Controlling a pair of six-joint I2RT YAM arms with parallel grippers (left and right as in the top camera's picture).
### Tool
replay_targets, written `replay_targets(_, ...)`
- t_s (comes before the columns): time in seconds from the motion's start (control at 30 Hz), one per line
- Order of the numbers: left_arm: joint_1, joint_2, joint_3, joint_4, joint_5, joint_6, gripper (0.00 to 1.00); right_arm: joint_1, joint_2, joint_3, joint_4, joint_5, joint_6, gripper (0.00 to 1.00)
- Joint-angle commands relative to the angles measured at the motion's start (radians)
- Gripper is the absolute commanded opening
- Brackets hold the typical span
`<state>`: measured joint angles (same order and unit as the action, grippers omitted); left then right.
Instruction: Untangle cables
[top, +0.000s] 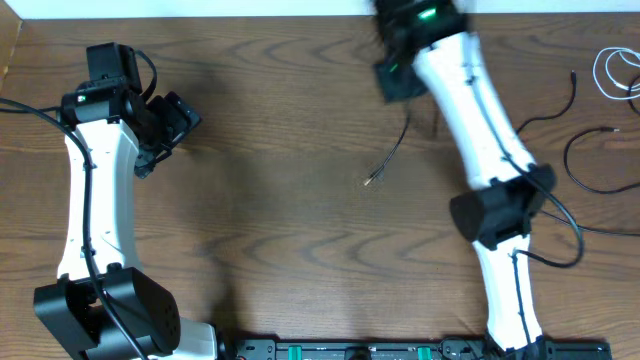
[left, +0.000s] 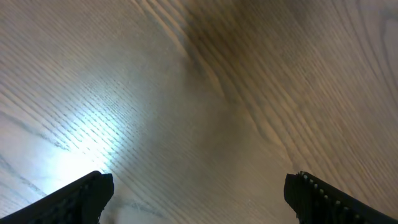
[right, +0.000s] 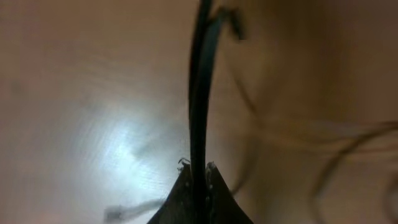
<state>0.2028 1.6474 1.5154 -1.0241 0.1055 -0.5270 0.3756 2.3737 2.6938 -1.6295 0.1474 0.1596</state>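
Observation:
My right gripper swings to the right in the overhead view next, toward the other black cables, and releases. Its cable still hangs over the table's middle.
My right gripper (right: 198, 169) is shut on a thin black cable (right: 200, 81) that runs straight up from between its fingers. In the overhead view the right gripper (top: 400, 80) is raised at the back centre, and the black cable (top: 388, 158) hangs from it down to the table, its plug end near the middle. More black cables (top: 580, 150) and a coiled white cable (top: 618, 72) lie at the far right. My left gripper (top: 170, 125) is open and empty at the back left; in the left wrist view (left: 199, 193) only bare wood lies between its fingers.
The wooden table (top: 280, 230) fills the view. A black equipment bar (top: 400, 350) runs along the front edge. The right arm's own thick black wire (top: 570, 225) loops out near its elbow.

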Motion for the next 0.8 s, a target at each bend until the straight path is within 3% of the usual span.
replay_targets(0.0, 0.002, -0.013, -0.007, -0.003, -0.012, -0.006, 0.94, -0.073, -0.012, 0.181, -0.043, 0.12, -0.019, 0.01)
replay_targets(0.17, 0.001, -0.013, -0.007, -0.002, -0.012, -0.006, 0.94, -0.212, -0.024, 0.331, -0.069, 0.123, -0.018, 0.01)
replay_targets(0.77, 0.001, -0.013, -0.007, -0.002, -0.012, -0.006, 0.94, -0.74, -0.206, 0.335, -0.069, 0.154, 0.121, 0.01)
